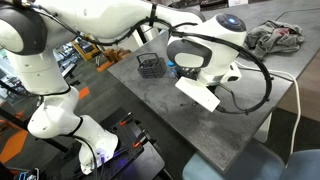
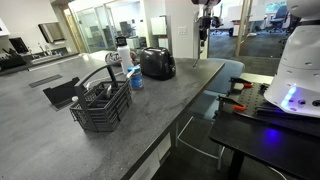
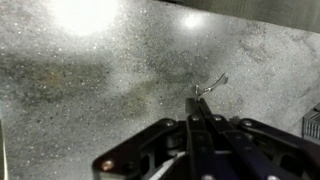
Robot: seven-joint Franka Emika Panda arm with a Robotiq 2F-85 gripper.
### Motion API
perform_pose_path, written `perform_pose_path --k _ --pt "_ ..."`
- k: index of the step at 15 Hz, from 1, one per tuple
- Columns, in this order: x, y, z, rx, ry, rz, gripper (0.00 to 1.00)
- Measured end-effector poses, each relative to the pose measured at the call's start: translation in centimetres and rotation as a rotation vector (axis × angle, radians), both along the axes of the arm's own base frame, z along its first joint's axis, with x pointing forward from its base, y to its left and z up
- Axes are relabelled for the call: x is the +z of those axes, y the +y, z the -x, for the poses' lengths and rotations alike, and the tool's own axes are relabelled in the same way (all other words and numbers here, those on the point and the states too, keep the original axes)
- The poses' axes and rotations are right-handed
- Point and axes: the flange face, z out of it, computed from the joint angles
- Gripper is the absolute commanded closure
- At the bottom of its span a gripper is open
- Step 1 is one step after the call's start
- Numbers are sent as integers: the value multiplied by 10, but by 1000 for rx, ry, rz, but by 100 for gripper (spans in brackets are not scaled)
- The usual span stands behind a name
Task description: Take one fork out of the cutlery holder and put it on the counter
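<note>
My gripper comes down toward the bare counter surface below it next and releases the thin silvery fork there, since this spot is clear of other things.
In the wrist view my gripper (image 3: 197,100) is shut on the thin silvery fork (image 3: 212,84), whose end sticks out past the fingertips above the dark grey counter (image 3: 80,90). In an exterior view the gripper (image 2: 203,38) hangs high over the far end of the counter (image 2: 170,95), well away from the black wire-mesh cutlery holder (image 2: 102,105). The holder stands near the front with a silvery utensil in it. It also shows in an exterior view (image 1: 150,66) at the far edge of the counter (image 1: 170,120); there the white gripper hand shows above the counter.
A black-and-steel toaster (image 2: 157,63) stands behind the holder, with a blue jar (image 2: 134,80) between them. A flat black object (image 2: 60,93) lies beside the holder. A grey cloth (image 1: 272,38) lies at a counter corner. A chair (image 2: 228,72) stands at the counter's edge.
</note>
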Motion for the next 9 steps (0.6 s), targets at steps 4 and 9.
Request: perform_pose_path --k 4,9 --pt "-27 -11 -18 16 22 -33 99" --pt "-61 -19 -30 33 62 -98 99"
